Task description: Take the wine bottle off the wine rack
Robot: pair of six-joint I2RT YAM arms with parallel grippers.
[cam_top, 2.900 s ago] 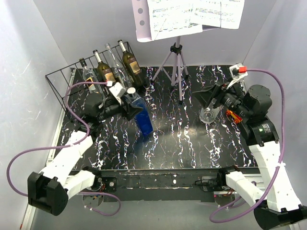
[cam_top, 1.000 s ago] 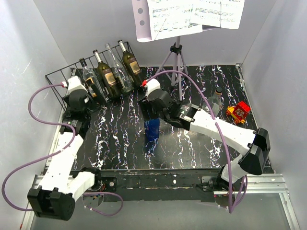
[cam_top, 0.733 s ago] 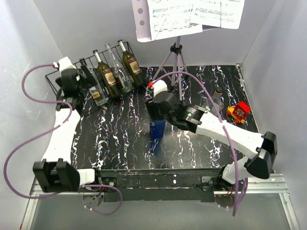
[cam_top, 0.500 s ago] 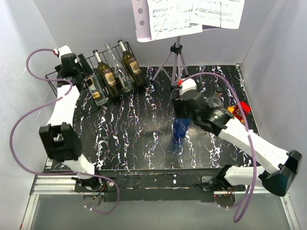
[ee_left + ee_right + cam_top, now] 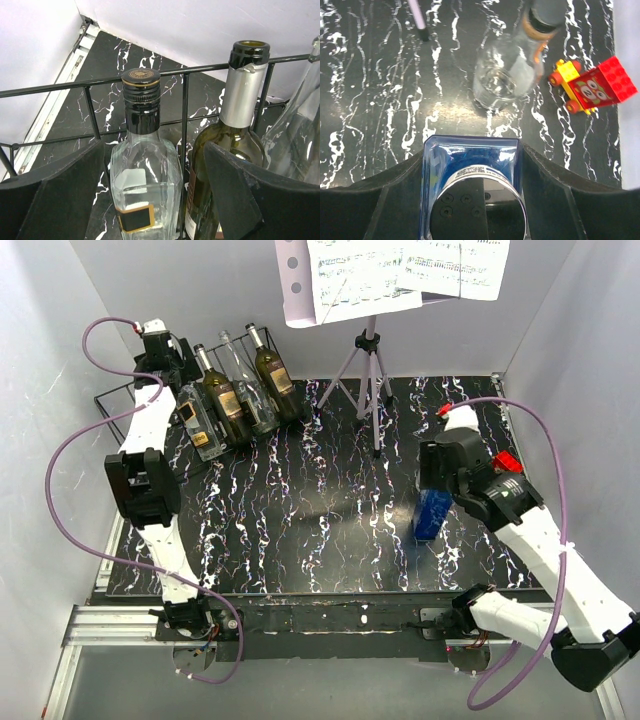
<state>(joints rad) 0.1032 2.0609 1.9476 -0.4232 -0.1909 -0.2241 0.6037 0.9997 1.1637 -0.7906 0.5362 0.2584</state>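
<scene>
I should next shift my right gripper toward the side by the toy and open its fingers, because the clear round bottle stands close beyond the blue bottle (image 5: pixel 431 512).
The black wire wine rack (image 5: pixel 116 406) stands at the far left and holds several bottles. From the left they are a clear square bottle with a black cap (image 5: pixel 196 425), a dark green wine bottle (image 5: pixel 222 392), a clear one and an olive one (image 5: pixel 272 375). My left gripper (image 5: pixel 163 362) is at the rack's back left. In the left wrist view it (image 5: pixel 155 200) is open, its fingers (image 5: pixel 60 195) on either side of the clear bottle (image 5: pixel 142 165), with the rack's bars (image 5: pixel 75 86) behind the bottle. My right gripper (image 5: pixel 436 472) is shut on an upright blue square bottle (image 5: pixel 431 512), also in the right wrist view (image 5: pixel 470 155).
A tripod music stand (image 5: pixel 368 370) with sheet music stands at the back centre. A clear round bottle (image 5: pixel 505 75) and a red and yellow toy (image 5: pixel 592 85) sit just beyond the blue bottle at the right. White walls close in both sides.
My right arm took the blue bottle over from the left and has carried it from the table's middle to the right. My left arm has reached across to the rack's back left.
</scene>
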